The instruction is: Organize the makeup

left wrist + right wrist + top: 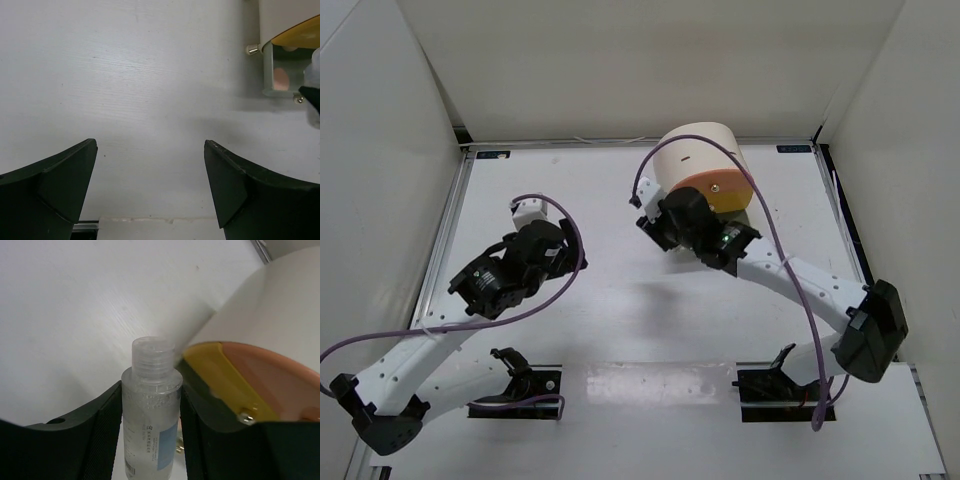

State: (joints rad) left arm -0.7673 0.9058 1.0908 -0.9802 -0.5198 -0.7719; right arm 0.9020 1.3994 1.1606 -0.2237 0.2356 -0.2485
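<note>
The bottle (151, 405) shifts over, lowers and gets released in the box's open drawer next. The drawer has room and lies below my right gripper and to its right in the top view.
My right gripper (150, 396) is shut on the clear little bottle (151, 405), which stands upright between the black fingers with its ribbed cap up. The bottle is right beside the cream cylinder box (265, 305) and its orange drawer front (272, 377). In the top view the right gripper (665, 225) hangs at the box's left front; the bottle is hidden there. My left gripper (150, 145) is open and empty over bare table, left of the box (535, 235). The left wrist view shows the bottle's edge (315, 62) and something peach (281, 79) inside an open drawer. Other makeup is out of view.
The cream cylinder box (700, 158) stands at the back middle-right of the white table (610, 300). White walls close in the back and both sides. A gold knob (245, 415) sticks out of the drawer front.
</note>
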